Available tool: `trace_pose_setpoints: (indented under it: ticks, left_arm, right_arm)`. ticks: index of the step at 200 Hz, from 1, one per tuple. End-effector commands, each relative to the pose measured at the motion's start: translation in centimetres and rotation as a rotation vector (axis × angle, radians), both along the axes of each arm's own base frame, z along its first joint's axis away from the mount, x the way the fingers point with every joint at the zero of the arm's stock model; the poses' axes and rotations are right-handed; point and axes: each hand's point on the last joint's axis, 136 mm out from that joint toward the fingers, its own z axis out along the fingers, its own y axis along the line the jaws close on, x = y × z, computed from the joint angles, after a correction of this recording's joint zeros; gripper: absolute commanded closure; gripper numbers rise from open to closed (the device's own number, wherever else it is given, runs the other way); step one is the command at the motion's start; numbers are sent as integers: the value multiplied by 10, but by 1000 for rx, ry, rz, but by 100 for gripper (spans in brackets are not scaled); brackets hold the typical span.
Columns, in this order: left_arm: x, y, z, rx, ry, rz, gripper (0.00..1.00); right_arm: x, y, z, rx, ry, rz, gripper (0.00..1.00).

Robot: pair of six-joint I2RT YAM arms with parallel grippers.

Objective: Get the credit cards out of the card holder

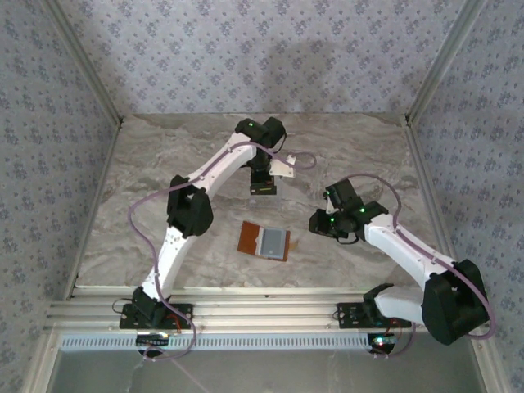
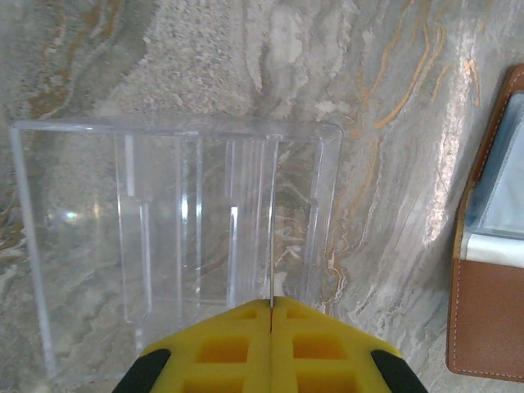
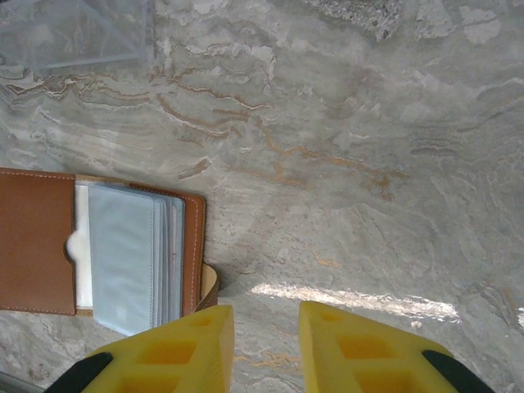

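My left gripper next lowers the credit card in, parallel to the dividers, and lets it go, since the clear tray's end slot nearest the holder lies below.
The card holder (image 1: 264, 241) lies open on the marble table, orange-brown leather with grey-blue sleeves (image 3: 131, 254). A whitish card (image 3: 80, 246) shows in its pocket. My left gripper (image 2: 270, 304) hangs beyond the holder (image 2: 487, 319), shut on a thin credit card (image 2: 270, 246) seen edge-on above a clear plastic tray (image 2: 327, 205). My right gripper (image 3: 266, 327) hovers just right of the holder (image 3: 37, 246), open, with bare table between its yellow fingers (image 3: 188, 344). From above, the left gripper (image 1: 264, 190) sits behind the holder and the right gripper (image 1: 315, 221) to its right.
The clear tray (image 3: 74, 33) has several upright dividers and rests on the table behind the holder. A pale flat piece (image 1: 284, 168) lies beside the left wrist. Patterned walls close in the back and both sides, and a metal rail (image 1: 262, 315) runs along the near edge.
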Motion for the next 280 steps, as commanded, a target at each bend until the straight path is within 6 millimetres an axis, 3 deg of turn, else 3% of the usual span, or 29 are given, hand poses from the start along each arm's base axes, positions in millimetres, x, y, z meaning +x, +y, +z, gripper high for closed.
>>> trace_pose_setpoints:
  ticks: [1, 75, 89, 118, 159, 207, 280]
  left_arm:
    - [-10, -1, -7, 21, 50, -47, 100]
    - [-24, -11, -28, 32, 125, -84, 100]
    - [-12, -12, -33, 52, 77, -54, 94]
    - [5, -14, -29, 53, -1, -21, 71]
    - [17, -20, -15, 21, -69, -14, 64]
    - [16, -22, 3, -15, -88, -8, 58]
    - [7, -41, 61, -253, -73, 185, 58]
  right_arm:
    - [-5, -4, -2, 7, 17, -8, 70]
    - [-5, -6, -7, 12, 21, -19, 70]
    - [-4, -5, -6, 13, 20, -17, 70]
    - [-4, -6, -6, 12, 17, -21, 70]
    - [-1, -5, -3, 22, 4, -26, 70]
    - [2, -4, -1, 25, -5, -25, 70]
    - [6, 8, 2, 72, -3, -4, 70]
